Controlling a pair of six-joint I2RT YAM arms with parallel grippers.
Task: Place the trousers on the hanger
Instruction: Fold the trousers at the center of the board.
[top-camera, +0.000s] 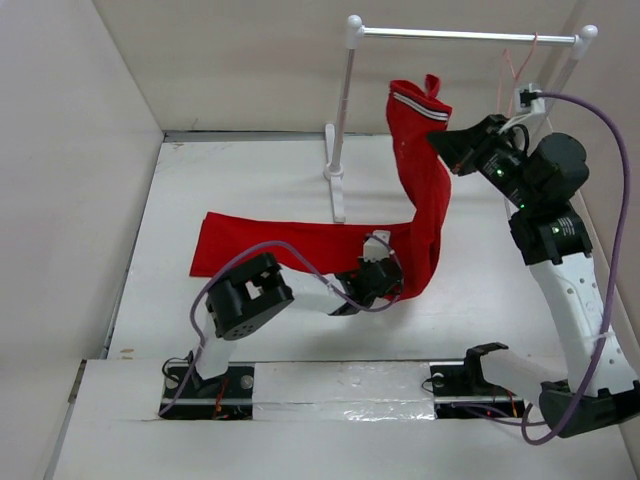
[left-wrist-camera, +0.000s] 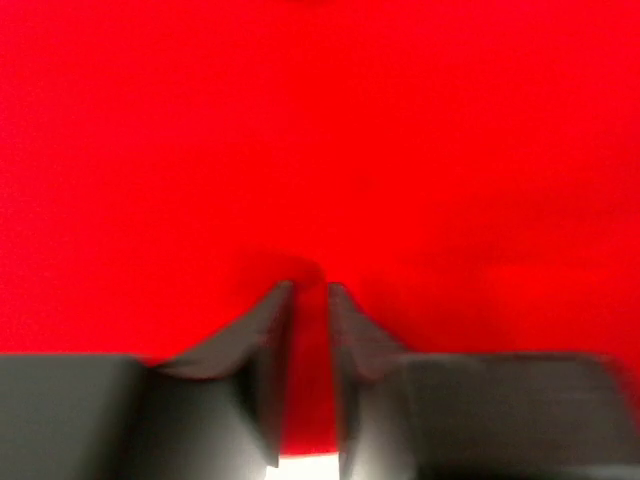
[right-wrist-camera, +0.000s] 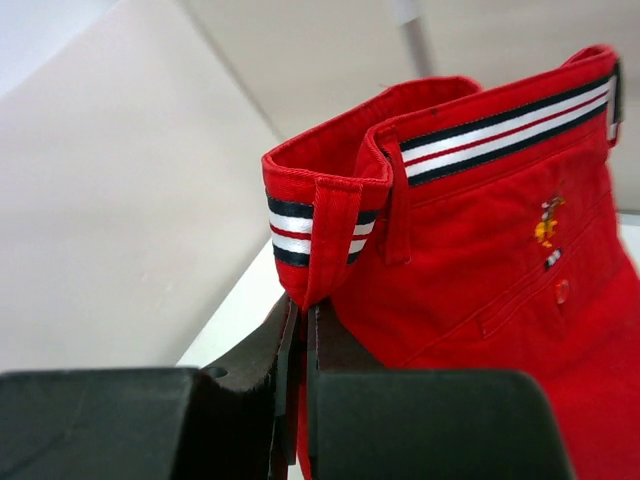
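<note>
I should move my right gripper down and to the left in the top view, to release the trousers' waistband over the ends of the legs, as they lie below it on that side.
The red trousers (top-camera: 420, 200) hang from my right gripper (top-camera: 442, 146), which is shut on the waistband and holds it up in the air. The legs trail down and lie flat to the left on the table (top-camera: 260, 245). In the right wrist view the striped waistband (right-wrist-camera: 450, 150) rises from my closed jaws (right-wrist-camera: 302, 310). My left gripper (top-camera: 378, 278) is low at the bend of the trousers, opening, with a fold of red cloth (left-wrist-camera: 310, 180) in its narrow gap (left-wrist-camera: 310, 292). The pale pink wire hanger (top-camera: 512, 68) hangs from the rack bar behind my right arm.
A rack with white posts (top-camera: 341, 110) and a silver bar (top-camera: 465, 35) stands at the back of the white table. Its base (top-camera: 336, 195) sits just behind the trousers' legs. White walls close in the left, back and right sides.
</note>
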